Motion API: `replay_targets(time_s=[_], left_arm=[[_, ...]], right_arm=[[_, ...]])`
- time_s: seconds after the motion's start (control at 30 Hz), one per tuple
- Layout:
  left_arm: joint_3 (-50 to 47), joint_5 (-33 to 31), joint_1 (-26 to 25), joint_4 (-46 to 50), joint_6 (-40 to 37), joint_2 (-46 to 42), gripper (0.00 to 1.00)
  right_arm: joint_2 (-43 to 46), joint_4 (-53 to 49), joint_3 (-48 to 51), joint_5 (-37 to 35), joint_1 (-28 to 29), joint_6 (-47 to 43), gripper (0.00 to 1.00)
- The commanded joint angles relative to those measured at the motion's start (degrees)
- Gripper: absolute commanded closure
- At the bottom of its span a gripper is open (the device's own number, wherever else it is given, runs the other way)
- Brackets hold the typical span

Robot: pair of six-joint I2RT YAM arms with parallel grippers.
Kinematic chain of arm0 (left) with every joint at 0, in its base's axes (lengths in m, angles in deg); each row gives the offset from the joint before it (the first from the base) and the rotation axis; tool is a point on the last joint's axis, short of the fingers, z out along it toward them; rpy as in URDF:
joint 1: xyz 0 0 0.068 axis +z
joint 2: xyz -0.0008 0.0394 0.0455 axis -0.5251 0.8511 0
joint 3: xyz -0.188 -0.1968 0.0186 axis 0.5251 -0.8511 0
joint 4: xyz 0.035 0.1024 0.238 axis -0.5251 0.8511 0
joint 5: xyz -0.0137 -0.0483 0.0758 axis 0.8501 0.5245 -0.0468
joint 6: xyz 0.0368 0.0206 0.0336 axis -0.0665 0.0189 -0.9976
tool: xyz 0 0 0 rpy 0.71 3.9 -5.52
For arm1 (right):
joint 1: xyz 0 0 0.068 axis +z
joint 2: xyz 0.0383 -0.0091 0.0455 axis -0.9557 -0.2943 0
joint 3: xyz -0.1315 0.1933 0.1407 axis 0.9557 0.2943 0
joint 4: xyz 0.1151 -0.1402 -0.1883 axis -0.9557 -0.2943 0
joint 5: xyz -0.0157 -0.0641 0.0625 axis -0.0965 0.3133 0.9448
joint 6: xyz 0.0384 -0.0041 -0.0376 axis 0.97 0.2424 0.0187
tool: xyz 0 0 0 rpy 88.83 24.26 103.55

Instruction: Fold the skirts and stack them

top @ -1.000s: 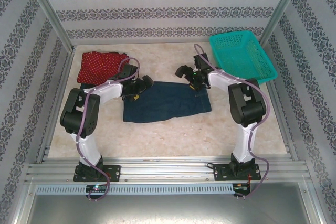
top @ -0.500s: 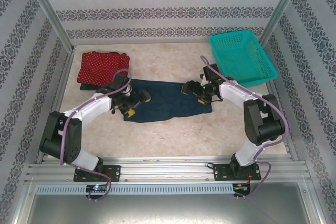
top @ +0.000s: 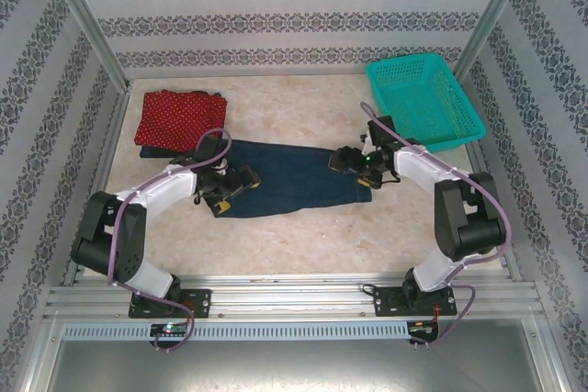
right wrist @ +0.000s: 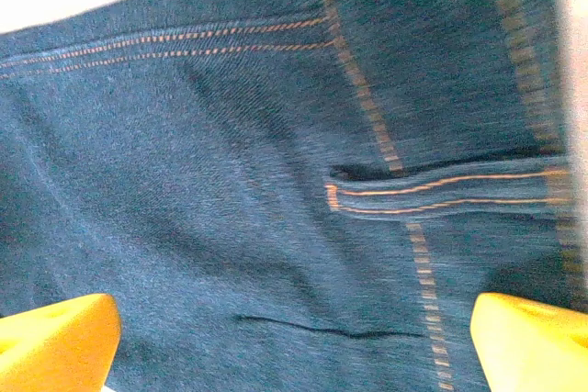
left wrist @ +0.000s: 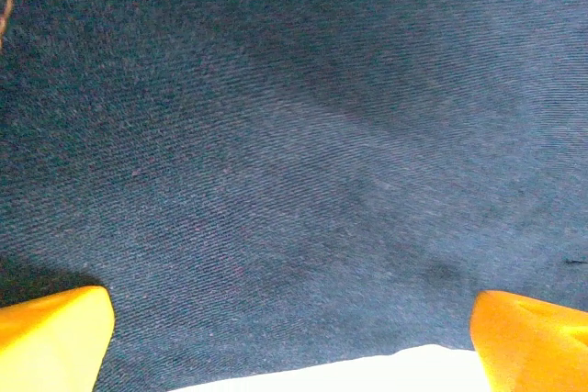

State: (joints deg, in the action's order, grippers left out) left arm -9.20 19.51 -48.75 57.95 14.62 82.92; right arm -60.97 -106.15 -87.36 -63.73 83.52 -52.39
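Observation:
The edge of the skirt's waistband runs under one finger instead of between both, so the robot's right gripper should next move toward that edge and down, and close on the waistband.
A dark blue denim skirt point(top: 294, 181) lies spread flat across the middle of the table. My left gripper point(top: 237, 188) hangs over its left near part, open, yellow fingertips point(left wrist: 50, 337) wide apart with only denim point(left wrist: 294, 135) and a strip of white table between them. My right gripper point(top: 351, 161) is over the skirt's right end, also open, above orange stitching and a belt loop point(right wrist: 441, 195). The red white-dotted skirt point(top: 179, 115) lies folded at the back left, on top of a dark cloth point(top: 152, 149) that peeks out under it.
An empty teal mesh basket point(top: 409, 61) stands at the back right, close behind my right arm. Patterned walls and metal posts close in the table on three sides. Bare tabletop point(top: 312, 245) runs along the near side.
Both grippers came toward the near side over the denim skirt, the right one also shifting right toward its end. The skirt stays flat on the table.

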Motion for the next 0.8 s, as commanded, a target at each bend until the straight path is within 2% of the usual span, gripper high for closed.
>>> replay_targets(time_s=[0.0,0.07,0.27,0.43,0.57,0.77], left_arm=[[6.44,-3.21,0.95,5.75,-4.57,-2.44,0.0],[8.68,-5.91,1.16,7.54,-7.38,-0.95,0.0],[11.04,-8.3,2.49,9.14,-12.6,6.55,0.0],[9.05,-8.23,2.54,7.43,-13.21,9.78,0.0],[6.52,-7.65,2.5,5.67,-12.52,10.98,0.0],[3.7,-6.49,2.5,3.15,-11.72,12.45,0.0]], right_arm=[[1.71,-4.48,1.35,-0.87,-3.65,-6.05,0.03],[0.11,-5.65,1.03,2.49,-5.53,-7.92,0.05],[-3.86,-6.66,-1.07,2.86,-6.07,-9.28,0.16],[-5.79,-4.46,-0.33,3.18,-5.76,-6.18,0.2],[-6.24,-1.99,1.33,6.55,-5.71,-4.23,0.22],[-8.16,-0.35,2.33,10.26,-3.7,-3.39,0.32]])
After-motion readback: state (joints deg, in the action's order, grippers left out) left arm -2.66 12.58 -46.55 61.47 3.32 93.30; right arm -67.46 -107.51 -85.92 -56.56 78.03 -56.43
